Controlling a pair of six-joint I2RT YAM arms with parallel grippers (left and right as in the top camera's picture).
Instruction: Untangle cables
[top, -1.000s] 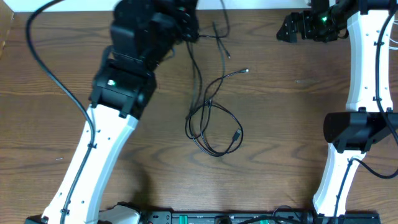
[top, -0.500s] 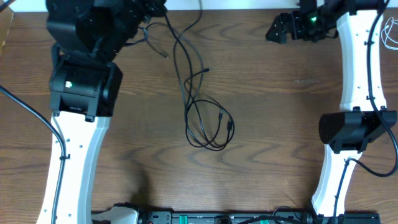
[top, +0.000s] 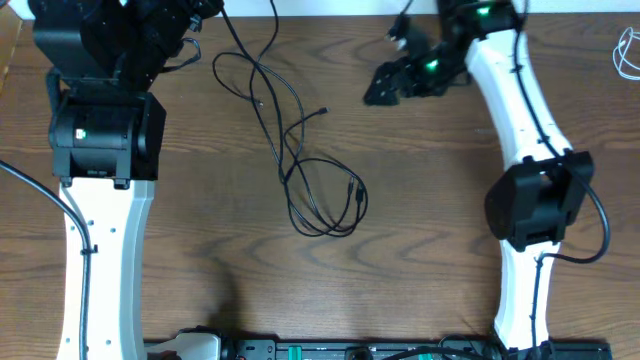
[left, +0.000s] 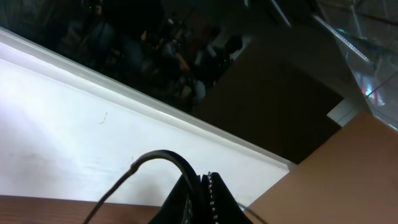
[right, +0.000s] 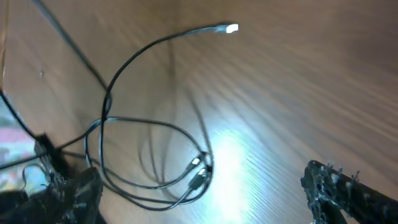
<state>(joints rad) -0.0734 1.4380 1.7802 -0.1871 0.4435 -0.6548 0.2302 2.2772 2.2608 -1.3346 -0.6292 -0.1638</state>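
The part of the cable beside the protruding plug end is my next target. I will move my right gripper toward the upper cable pieces, then lower it to that part.
Thin black cables lie tangled in loops at the middle of the brown table, with strands running up to the far left. My left gripper is shut on a black cable high above the table; overhead it is out of view. My right gripper is open and empty, hovering right of the tangle's upper strands. In the right wrist view the loops and two plug ends lie between the open fingers.
A white wall strip runs along the table's far edge. A coiled white cable lies at the far right edge. A black bar with green parts sits along the near edge.
My left gripper has pulled the cable further left along the far edge, stretching the strands. My right arm has swung in from the far right towards the tangle.
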